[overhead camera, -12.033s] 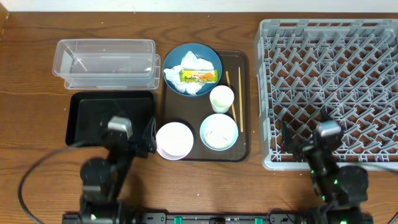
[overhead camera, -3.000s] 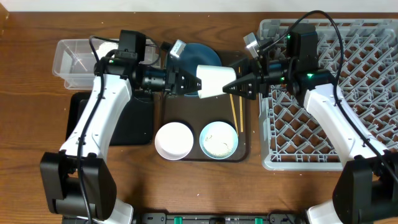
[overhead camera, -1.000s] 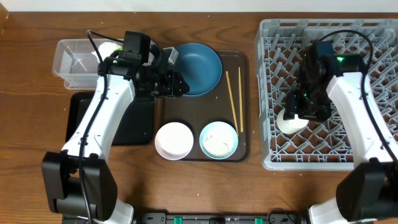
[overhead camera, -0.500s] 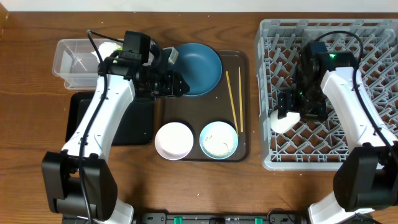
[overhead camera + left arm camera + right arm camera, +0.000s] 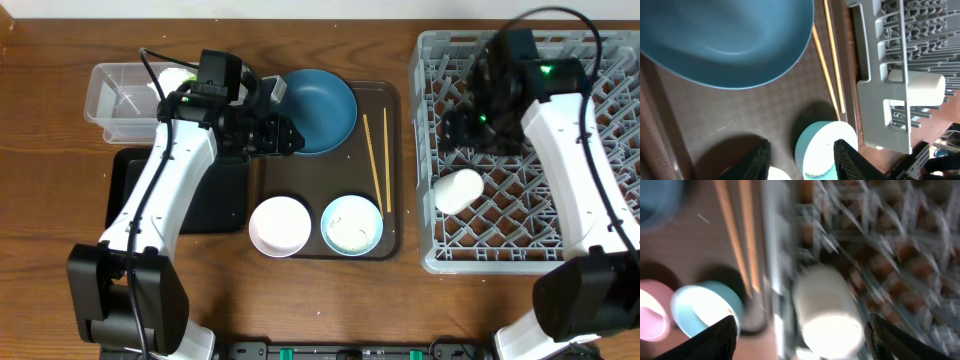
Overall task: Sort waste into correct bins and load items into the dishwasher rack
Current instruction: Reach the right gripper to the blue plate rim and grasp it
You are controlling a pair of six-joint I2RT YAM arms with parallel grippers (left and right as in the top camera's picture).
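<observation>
I will next move my right gripper over the rack's side and down to the plate's rim by the chopsticks, because that is to its left in the overhead view.
The small white cup [image 5: 458,190] lies on its side in the grey dishwasher rack [image 5: 430,262], near its left wall. My right gripper [image 5: 462,128] is open and empty above it; the cup also shows in the right wrist view [image 5: 825,310]. My left gripper [image 5: 290,138] is open and empty at the left edge of the dark blue plate [image 5: 322,108], which is bare. Two chopsticks [image 5: 376,160], the white bowl [image 5: 278,225] and the light blue bowl [image 5: 352,225] with rice grains lie on the brown serving tray [image 5: 392,100]. Something white and yellow-green shows in the clear tub [image 5: 130,100].
The black tray [image 5: 125,195] lies in front of the clear tub, partly under my left arm. The rack's upright pegs [image 5: 880,240] surround the cup. In the left wrist view the rack wall [image 5: 875,75] stands right of the chopsticks [image 5: 830,75].
My right gripper has let go of the cup in the rack and pulled up and back. The cup now lies on its side. The left arm has moved to the left edge of the blue plate.
</observation>
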